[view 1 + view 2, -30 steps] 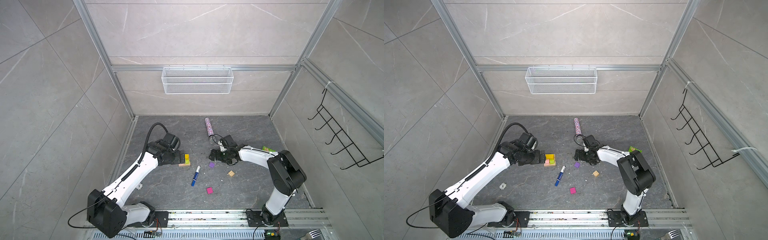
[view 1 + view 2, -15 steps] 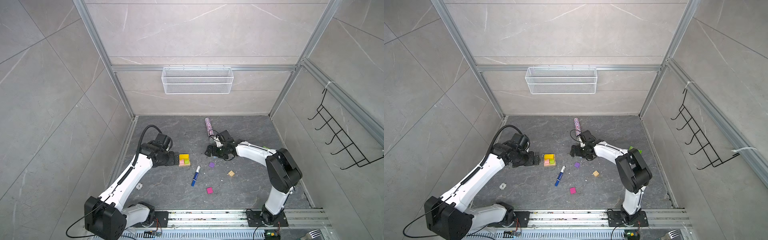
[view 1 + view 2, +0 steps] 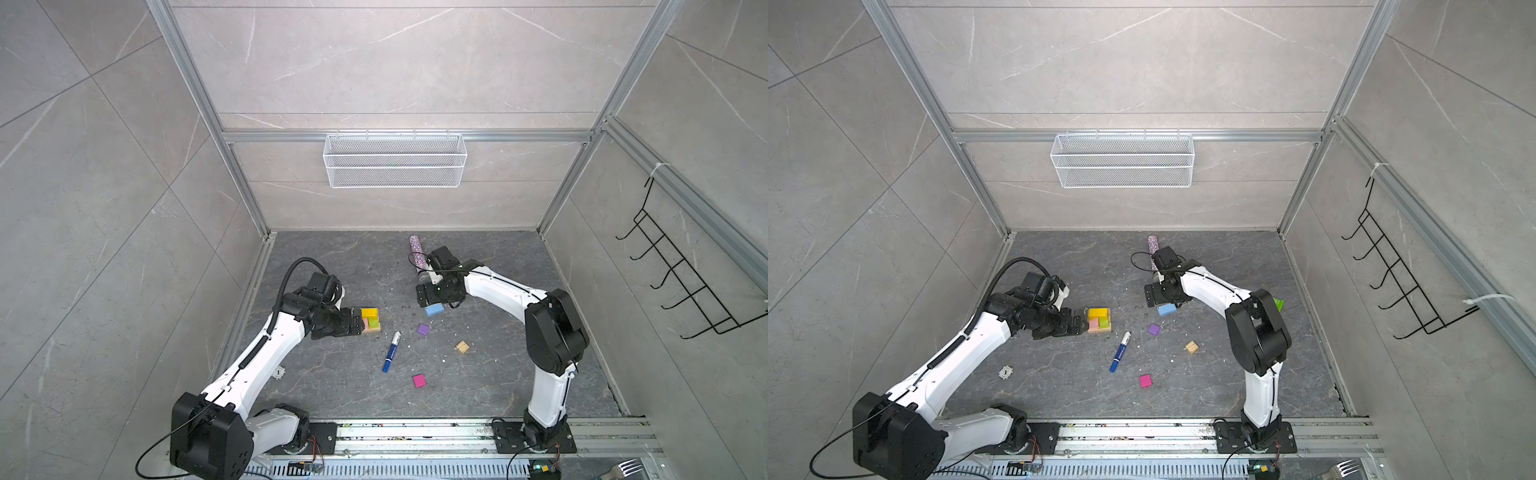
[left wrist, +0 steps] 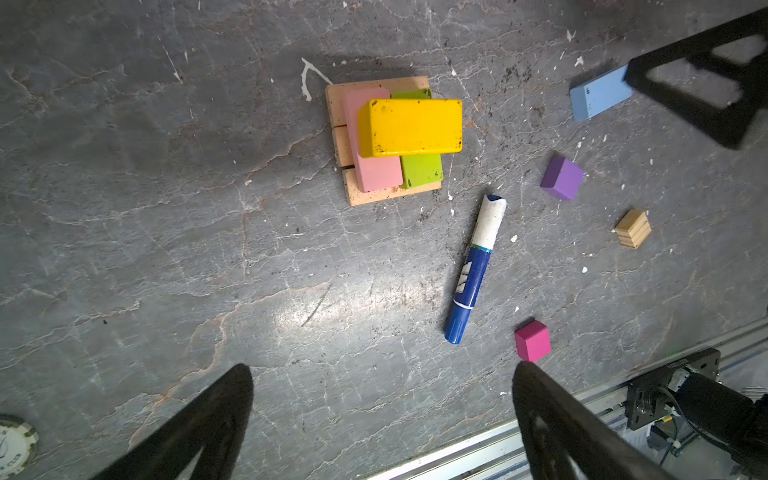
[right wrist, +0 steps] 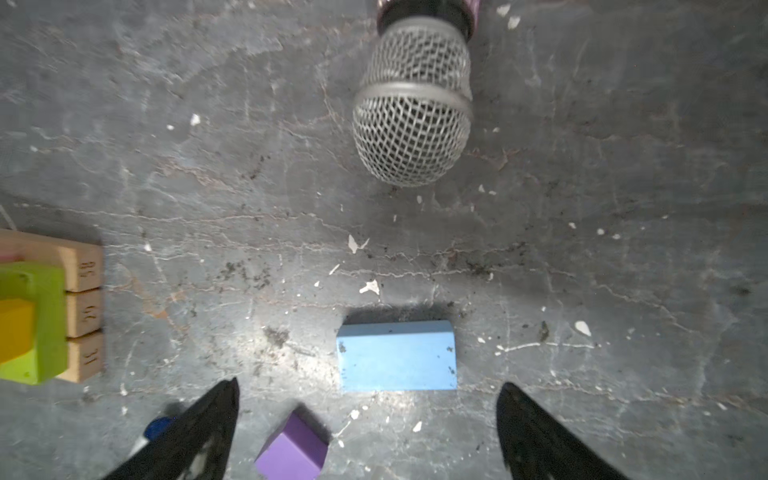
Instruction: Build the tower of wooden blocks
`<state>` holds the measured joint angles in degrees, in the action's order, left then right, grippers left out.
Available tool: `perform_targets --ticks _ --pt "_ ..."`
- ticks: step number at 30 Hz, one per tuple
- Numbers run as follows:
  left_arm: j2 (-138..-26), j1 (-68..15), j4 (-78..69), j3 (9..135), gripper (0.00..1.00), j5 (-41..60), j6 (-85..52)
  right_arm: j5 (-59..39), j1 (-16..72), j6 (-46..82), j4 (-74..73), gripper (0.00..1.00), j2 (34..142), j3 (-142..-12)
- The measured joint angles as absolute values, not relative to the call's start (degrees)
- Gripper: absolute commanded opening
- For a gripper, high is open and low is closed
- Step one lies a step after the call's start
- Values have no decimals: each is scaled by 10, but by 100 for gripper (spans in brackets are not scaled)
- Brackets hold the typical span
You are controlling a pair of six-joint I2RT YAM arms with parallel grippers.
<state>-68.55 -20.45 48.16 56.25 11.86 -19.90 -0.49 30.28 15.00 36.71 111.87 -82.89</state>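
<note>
My right gripper should next lower its open fingers around the light-blue block (image 3: 434,309) (image 5: 397,357) and close on the block's short ends. The block is below, with those ends between my fingers.
The tower (image 3: 370,320) (image 3: 1099,320) stands left of centre: tan bars (image 4: 345,145) below, pink (image 4: 374,174) and lime-green (image 4: 422,170) blocks on them, a yellow block (image 4: 411,126) on top. My left gripper (image 4: 382,370) (image 3: 356,326) hangs open and empty just left of it. My right gripper (image 5: 368,386) (image 3: 432,297) is open above the floor. The light-blue block (image 5: 397,357) (image 3: 434,309) lies just past its fingertips. Loose on the floor lie a purple cube (image 5: 293,451) (image 3: 423,330), a tan cube (image 3: 462,347) (image 4: 632,228) and a magenta cube (image 3: 419,380) (image 4: 532,340).
A blue-and-white marker pen (image 3: 391,351) (image 4: 473,266) lies between the tower and the cubes. A glittery tube with a mesh head (image 5: 413,124) (image 3: 416,253) lies behind the right gripper. A poker chip (image 3: 277,372) sits front left. A wire basket (image 3: 395,160) hangs on the back wall.
My left gripper has come off the tower, leaving the yellow block on top. My right gripper has shifted a little to the left and back, and the light-blue block now shows beside it.
</note>
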Motion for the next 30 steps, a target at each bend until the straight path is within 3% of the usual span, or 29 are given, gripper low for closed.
perform_targets --ticks 9,30 --pt "-633 -189 456 562 100 143 -197 1 302 143 379 79 1149 -829" --pt "-596 -187 445 552 100 136 -192 22 302 143 375 62 1176 -829"
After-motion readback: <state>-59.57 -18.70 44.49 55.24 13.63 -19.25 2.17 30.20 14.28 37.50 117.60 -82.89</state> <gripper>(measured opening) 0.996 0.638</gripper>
